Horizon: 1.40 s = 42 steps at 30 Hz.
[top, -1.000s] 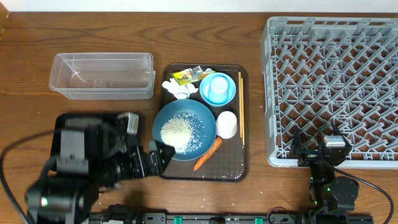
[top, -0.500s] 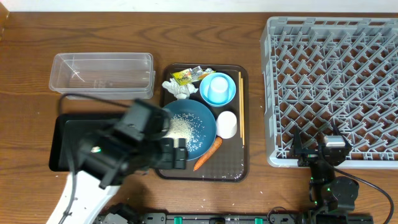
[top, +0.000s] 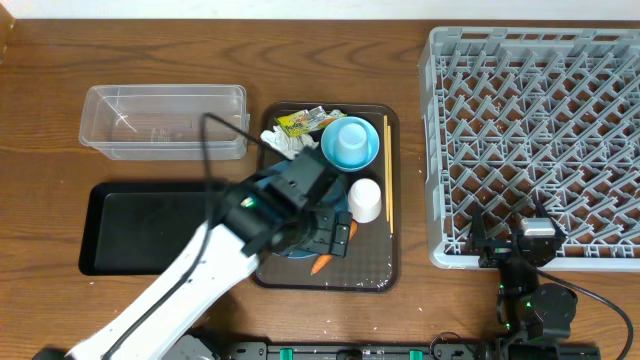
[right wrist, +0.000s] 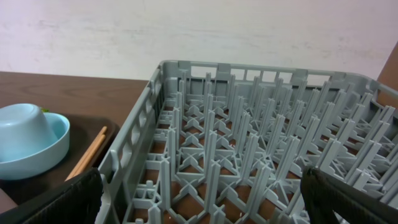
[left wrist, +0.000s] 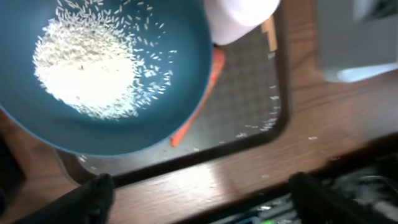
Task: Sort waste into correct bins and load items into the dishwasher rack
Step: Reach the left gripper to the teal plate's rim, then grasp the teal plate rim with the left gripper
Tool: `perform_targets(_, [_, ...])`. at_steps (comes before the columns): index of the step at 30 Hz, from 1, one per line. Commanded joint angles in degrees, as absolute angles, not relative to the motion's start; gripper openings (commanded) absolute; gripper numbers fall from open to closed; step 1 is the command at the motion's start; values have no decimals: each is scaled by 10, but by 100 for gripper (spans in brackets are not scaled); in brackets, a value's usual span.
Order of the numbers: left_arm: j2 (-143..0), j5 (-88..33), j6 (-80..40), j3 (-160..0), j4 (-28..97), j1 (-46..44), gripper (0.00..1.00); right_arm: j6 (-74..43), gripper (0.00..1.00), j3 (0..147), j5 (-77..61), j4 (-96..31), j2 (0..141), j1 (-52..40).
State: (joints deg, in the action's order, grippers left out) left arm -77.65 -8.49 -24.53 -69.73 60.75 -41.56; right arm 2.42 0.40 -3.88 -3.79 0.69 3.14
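Note:
The rice (left wrist: 87, 68) leaves the dark-blue bowl's rim beside the carrot (left wrist: 199, 106) empty, so I should lower my left gripper there with one finger inside the bowl and one outside.
My left gripper (top: 330, 232) hangs open over the near side of the dark-blue bowl (left wrist: 106, 74), nothing between its fingers (left wrist: 93, 199). White rice (left wrist: 87, 68) lies heaped in the bowl. The orange carrot (left wrist: 199, 106) lies against the bowl's rim, and the whitish-pink cup (top: 365, 200) stands beside it. The light-blue cup (top: 350, 143), chopsticks (top: 387, 175), yellow-green wrapper (top: 297, 124) and tissue (top: 283, 145) sit on the same brown serving tray (top: 392, 255). My right gripper (right wrist: 202, 199) stands open at the grey rack's (top: 535, 140) near edge.
The clear tub (top: 165, 120) stands at the back left, with the black tray (top: 140, 225) in front of it. My left arm crosses the black tray's right end and covers most of the bowl from above.
My left arm has swung right from above the black tray to above the bowl on the brown tray. The right arm has not moved.

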Motion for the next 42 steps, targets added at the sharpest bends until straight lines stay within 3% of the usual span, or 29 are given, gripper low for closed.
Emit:
perform_targets(1, [-823,-49,-187,-690,608,-429,87,33,99,3,-39,-40,4,23])
perform_targets(12, [-954,-49,-164,-686,588,-465,87,33,99,3,-39,-40,4,23])
perform_targets(42, [-992,20,-144,-599,462,-449,79,33,99,3,-39,-40,4,23])
